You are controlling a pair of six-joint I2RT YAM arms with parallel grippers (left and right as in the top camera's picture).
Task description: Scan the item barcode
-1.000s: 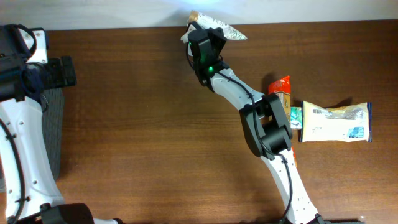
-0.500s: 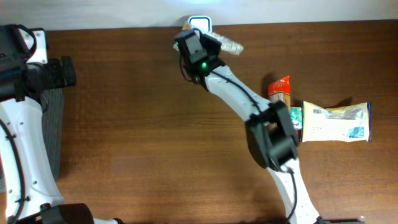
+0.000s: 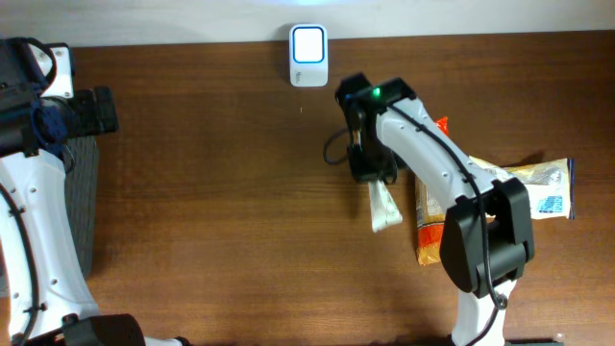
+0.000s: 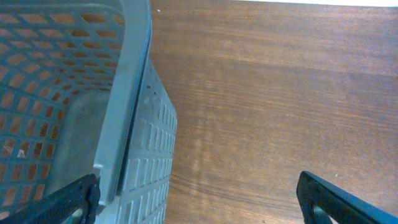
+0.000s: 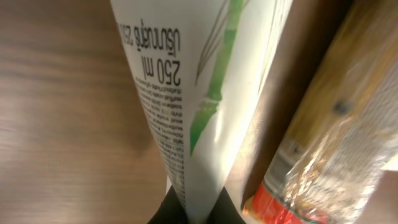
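Note:
The white tube should come down beside the pasta packet, so I should move my right gripper toward the pasta packet and lower the white tube there.
My right gripper (image 3: 373, 176) is shut on the narrow end of a white tube (image 3: 384, 207) with a green bamboo print and "250 ml" on it (image 5: 186, 93). The black fingers (image 5: 214, 211) pinch it at the bottom of the right wrist view. The tube points toward the table's front, just left of an orange pasta packet (image 3: 432, 231). The white scanner (image 3: 308, 43) with its lit blue window stands at the back edge, well apart from the tube. At the far left my left gripper (image 4: 199, 205) stands wide open with nothing between its fingers, next to a grey basket (image 4: 118, 124).
The clear pasta packet with a red-orange end (image 5: 329, 137) lies close to the tube's right. A white and blue food bag (image 3: 533, 187) lies further right. The grey basket (image 3: 85, 192) sits at the left edge under the left arm.
The right gripper has carried the tube away from the scanner, forward and to the right, to beside the pasta packet. The scanner now shows uncovered. The left arm has not moved.

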